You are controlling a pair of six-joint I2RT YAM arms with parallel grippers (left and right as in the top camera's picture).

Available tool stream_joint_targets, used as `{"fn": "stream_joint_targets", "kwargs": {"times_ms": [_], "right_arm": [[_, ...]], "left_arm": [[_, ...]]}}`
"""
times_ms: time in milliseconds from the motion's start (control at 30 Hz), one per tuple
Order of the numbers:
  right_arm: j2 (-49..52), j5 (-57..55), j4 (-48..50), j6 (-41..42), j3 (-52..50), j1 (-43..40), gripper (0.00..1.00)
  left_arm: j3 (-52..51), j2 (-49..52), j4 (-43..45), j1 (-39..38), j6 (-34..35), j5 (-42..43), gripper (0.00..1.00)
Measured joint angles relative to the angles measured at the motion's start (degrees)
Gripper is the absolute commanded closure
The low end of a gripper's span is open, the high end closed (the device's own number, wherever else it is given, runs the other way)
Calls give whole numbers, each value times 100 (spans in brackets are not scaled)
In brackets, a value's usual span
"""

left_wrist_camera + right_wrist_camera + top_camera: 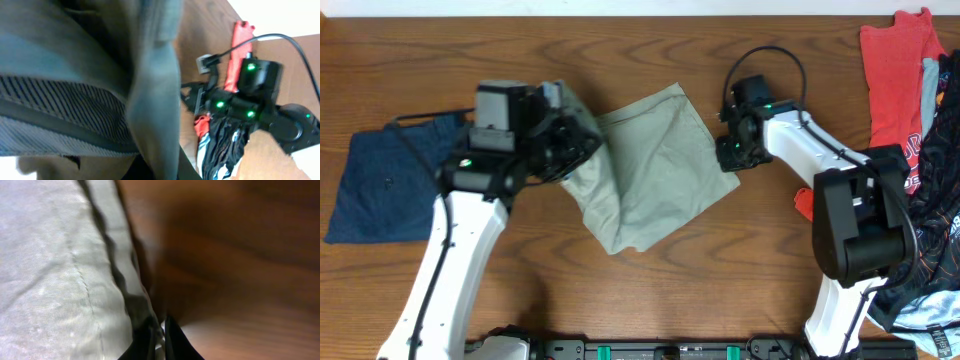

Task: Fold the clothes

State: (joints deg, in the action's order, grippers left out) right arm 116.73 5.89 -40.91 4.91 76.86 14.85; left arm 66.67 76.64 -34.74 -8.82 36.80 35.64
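Next I need to move my left gripper to the right and a little lower, over the flat part of the khaki cloth, and let go of the raised part of the cloth there, because this part still hangs bunched.
The light khaki shorts lie in the middle of the wooden table. Their left part is raised and bunched. My left gripper is shut on that raised part. In the left wrist view the khaki cloth hangs right in front of the camera, with the dark fingertips showing at the bottom, on both sides of the cloth. My right gripper is low at the right edge of the shorts. In the right wrist view its two dark fingers are nearly together, pinching the hem of the cloth.
Dark navy shorts lie flat at the far left. A red garment and a pile of black printed garments are at the right edge, behind the right arm's base. The left wrist view shows the right arm.
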Motion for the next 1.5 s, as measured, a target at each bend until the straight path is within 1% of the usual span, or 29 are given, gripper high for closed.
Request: {"fn": "stream_joint_targets", "kwargs": {"times_ms": [133, 200, 233, 267, 333, 367, 433, 467, 533, 667, 733, 867, 967, 1100, 1167, 1367, 1400, 1500], "right_arm": [[-2, -4, -199, 31, 11, 343, 94], [-7, -4, -264, 79, 13, 494, 94], [-7, -15, -297, 111, 15, 566, 92], [-9, -39, -328, 168, 17, 610, 89], [-11, -94, -411, 306, 22, 645, 82], [-11, -136, -476, 367, 28, 643, 70], [-20, -236, -577, 474, 33, 625, 59], [-26, -323, -656, 540, 35, 601, 58], [-26, -498, -839, 573, 46, 496, 56], [-26, -896, -1266, 627, 79, -48, 55], [-31, -1036, -1397, 645, 111, -380, 54], [-199, -1132, -1565, 664, 122, -861, 53], [-372, -1038, -1683, 662, 136, -970, 53], [-487, -876, -1762, 662, 186, -968, 53], [-487, -817, -1792, 662, 186, -968, 53], [-487, -737, -1989, 662, 186, -968, 53], [-487, -734, -1996, 662, 186, -968, 53], [-487, -717, -2004, 662, 186, -968, 53]], "left_arm": [[0, 396, 610, -455, 286, 0, 94], [0, 640, 931, -706, 428, 2, 94], [0, 754, 1069, -815, 485, 0, 93], [0, 881, 1213, -940, 542, 0, 89], [0, 1143, 1414, -1174, 597, -4, 75], [0, 1259, 1478, -1290, 695, 4, 67], [0, 1353, 1502, -1390, 693, 39, 54], [0, 1370, 1488, -1414, 675, 48, 49], [0, 1373, 1405, -1408, 577, 70, 48], [2, 1364, 925, -1137, 225, 105, 47], [2, 1364, 623, -892, 61, 17, 37], [2, 1364, -63, -313, -175, -656, 23], [0, 1366, -203, 11, -280, -1156, 22], [2, 1513, -212, 175, -518, -1456, 19], [0, 1714, -205, 192, -599, -1510, 18], [0, 2752, 0, 197, -780, -1569, 18], [0, 2918, 68, 197, -817, -1541, 19], [33, 3265, 238, 197, -905, -1257, 29]]}}
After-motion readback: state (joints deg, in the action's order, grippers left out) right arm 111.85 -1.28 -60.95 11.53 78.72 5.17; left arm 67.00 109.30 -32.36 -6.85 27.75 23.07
